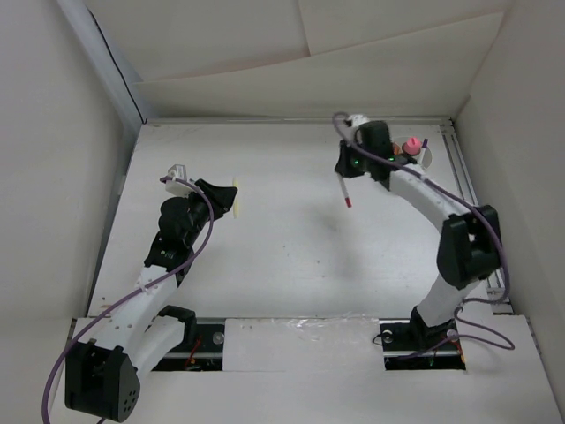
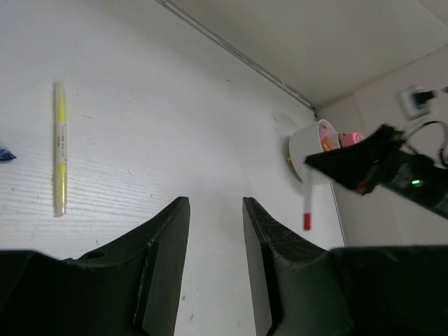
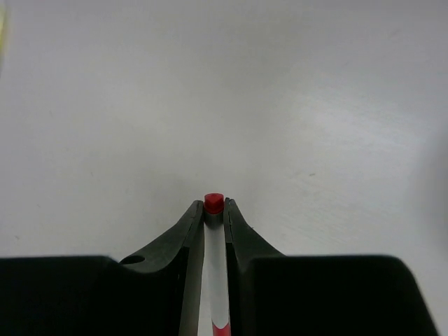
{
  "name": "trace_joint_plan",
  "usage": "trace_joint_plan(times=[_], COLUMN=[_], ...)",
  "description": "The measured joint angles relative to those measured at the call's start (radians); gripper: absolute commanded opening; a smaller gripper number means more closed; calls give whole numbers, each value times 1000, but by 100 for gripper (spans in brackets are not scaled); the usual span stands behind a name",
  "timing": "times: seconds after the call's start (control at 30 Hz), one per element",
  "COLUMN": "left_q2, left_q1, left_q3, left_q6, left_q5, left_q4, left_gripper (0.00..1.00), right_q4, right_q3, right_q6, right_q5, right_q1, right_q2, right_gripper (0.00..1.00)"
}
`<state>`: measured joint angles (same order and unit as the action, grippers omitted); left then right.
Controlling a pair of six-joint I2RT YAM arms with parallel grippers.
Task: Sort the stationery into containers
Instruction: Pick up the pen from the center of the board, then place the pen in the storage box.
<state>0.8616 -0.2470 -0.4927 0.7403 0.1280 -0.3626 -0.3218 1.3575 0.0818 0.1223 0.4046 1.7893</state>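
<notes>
Next, my right gripper needs to rise, turn and swing to the right in the top view, then lower over the white cup (image 1: 425, 157), which already holds a pink-capped tube.
My right gripper (image 1: 344, 172) is shut on a white pen with a red tip (image 1: 346, 193) and holds it above the table, left of the round white cup (image 1: 425, 157). The right wrist view shows the pen (image 3: 215, 280) clamped between the jaws (image 3: 214, 207), its red end sticking out. The cup (image 2: 306, 148) holds a pink-capped tube (image 1: 411, 144) and an orange piece (image 2: 326, 145); my right arm partly hides it. A yellow pen (image 2: 59, 150) lies on the table just beyond my open, empty left gripper (image 2: 215, 204), which also shows in the top view (image 1: 226, 200).
A bluish item (image 2: 3, 152) shows at the left edge of the left wrist view. White walls enclose the table on the left, back and right. A metal rail (image 1: 468, 190) runs along the right side behind the cup.
</notes>
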Motion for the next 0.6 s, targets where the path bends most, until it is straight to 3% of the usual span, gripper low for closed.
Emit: trace_joint_plan(times=[0.17, 0.3, 0.43, 0.6], left_q2=[0, 0, 0, 0], left_q1=[0, 0, 0, 0], left_q3=[0, 0, 0, 0], left_q6=[0, 0, 0, 0], left_q5=[0, 5, 11, 19], left_q4=[0, -3, -8, -9], left_gripper=[33, 33, 33, 33], right_q4=[136, 245, 330, 396], right_q3=[-6, -33, -67, -76], right_q6=[95, 187, 240, 254], right_q5=[10, -109, -246, -400], right_q1=[-215, -406, -515, -555], right_q2=[-218, -328, -348, -292], right_gripper=[0, 0, 0, 0])
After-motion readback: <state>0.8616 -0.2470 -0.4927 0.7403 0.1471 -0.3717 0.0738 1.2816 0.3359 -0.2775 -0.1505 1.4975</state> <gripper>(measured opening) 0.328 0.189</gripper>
